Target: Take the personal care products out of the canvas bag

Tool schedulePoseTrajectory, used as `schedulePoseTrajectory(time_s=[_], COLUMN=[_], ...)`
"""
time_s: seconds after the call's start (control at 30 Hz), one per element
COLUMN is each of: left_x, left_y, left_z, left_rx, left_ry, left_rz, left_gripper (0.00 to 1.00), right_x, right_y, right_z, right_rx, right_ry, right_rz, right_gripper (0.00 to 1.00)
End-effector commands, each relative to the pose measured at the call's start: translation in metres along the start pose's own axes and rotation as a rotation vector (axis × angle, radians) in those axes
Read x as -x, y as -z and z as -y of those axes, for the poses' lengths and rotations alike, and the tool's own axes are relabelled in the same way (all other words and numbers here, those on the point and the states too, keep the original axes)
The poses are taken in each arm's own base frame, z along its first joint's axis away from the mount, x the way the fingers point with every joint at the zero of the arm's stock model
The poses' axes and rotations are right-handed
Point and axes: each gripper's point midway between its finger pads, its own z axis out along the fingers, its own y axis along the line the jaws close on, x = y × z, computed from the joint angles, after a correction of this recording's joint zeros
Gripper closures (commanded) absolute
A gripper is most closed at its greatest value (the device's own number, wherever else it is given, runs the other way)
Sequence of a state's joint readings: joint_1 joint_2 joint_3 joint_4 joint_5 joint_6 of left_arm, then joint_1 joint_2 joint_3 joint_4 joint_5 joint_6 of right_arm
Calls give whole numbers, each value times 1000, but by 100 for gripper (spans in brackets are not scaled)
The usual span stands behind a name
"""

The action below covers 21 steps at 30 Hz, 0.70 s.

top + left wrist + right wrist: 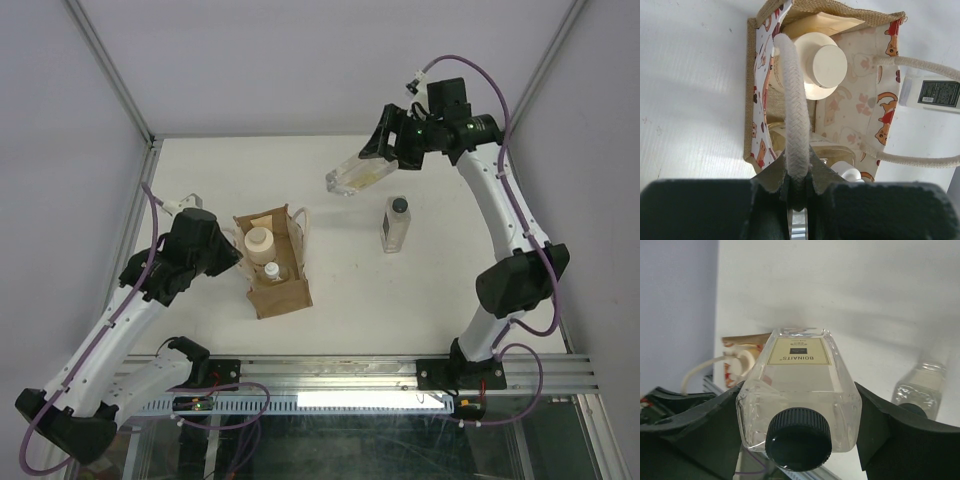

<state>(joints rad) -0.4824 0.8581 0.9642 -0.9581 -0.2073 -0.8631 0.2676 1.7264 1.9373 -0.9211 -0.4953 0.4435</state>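
The bare spot at the second bottle's bag-facing side lies below and back of my right gripper, which moves down and back next and releases there.
The brown canvas bag (272, 262) stands open left of the table's middle, its printed lining showing in the left wrist view (860, 107). Inside it are the cream-white round bottle (259, 242) (821, 66) and a smaller bottle with a white cap (271, 271) (851, 173). My left gripper (232, 250) (799, 187) is shut on the bag's white loop handle (794, 115). My right gripper (385, 152) (800, 410) is shut on a clear square bottle with a black cap (355, 176) (799, 390), held above the table at the back. A second clear square bottle (396, 224) (920, 390) stands on the table to the right of the bag.
The white table (350, 320) is bounded by a metal frame post (110, 70) at the back left and a rail (400, 370) along the near edge. The bag's other loop handle (303, 228) hangs on its right side.
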Motion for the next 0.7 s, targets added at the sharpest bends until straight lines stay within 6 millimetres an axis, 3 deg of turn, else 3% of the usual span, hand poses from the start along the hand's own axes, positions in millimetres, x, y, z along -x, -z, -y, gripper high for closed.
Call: schedulePoseTrajectory(time_s=[0.0, 0.1, 0.23, 0.47, 0.67], left_x=[14, 14, 15, 11, 12], left_y=[6, 5, 6, 2, 0], left_z=[15, 15, 15, 13, 18], left_rx=[-48, -47, -49, -45, -52], left_ry=[-11, -14, -12, -4, -10], left_rz=[33, 32, 36, 28, 22], left_gripper=[100, 100, 100, 100, 100], right_x=[-4, -19, -32, -64, -70], right_y=[23, 7, -5, -20, -31], right_z=[-28, -26, -1, 7, 22], right_rx=[0, -83, -270, -346, -439], right_ry=[261, 345, 364, 428, 416], right_rz=[78, 44, -6, -70, -69], right_gripper=[100, 100, 100, 100, 100])
